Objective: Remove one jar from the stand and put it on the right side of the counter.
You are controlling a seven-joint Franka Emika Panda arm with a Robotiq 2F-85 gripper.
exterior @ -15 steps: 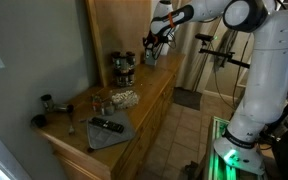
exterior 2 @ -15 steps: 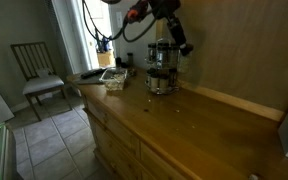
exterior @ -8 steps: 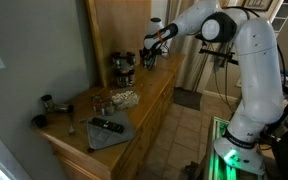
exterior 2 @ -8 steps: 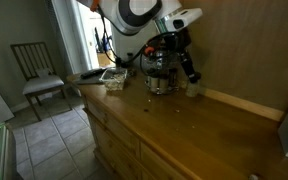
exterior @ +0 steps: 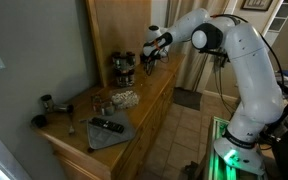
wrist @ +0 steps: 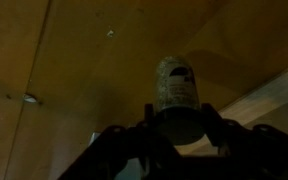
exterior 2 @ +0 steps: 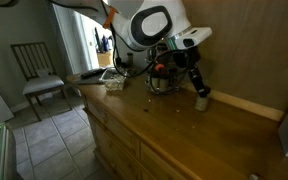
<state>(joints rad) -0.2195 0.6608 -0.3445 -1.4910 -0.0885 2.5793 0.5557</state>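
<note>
My gripper moves down slightly next and releases the jar onto the bare wood by the back wall, as that clear spot lies just below my gripper.
The stand is a small dark round rack of little jars on the wooden counter; it also shows in an exterior view. My gripper is shut on one small jar, held low over the counter just beside the stand, close to the back wall. In the wrist view the jar stands between my two dark fingers, label facing the camera. I cannot tell whether its base touches the wood.
A tall wooden panel stands behind the stand. A grey mat with a remote, a dark cup-like item and a packet lie at the counter's other end. A tray and chair are beyond the stand.
My gripper has carried the jar away from the stand, sideways along the back wall and down towards the counter top.
</note>
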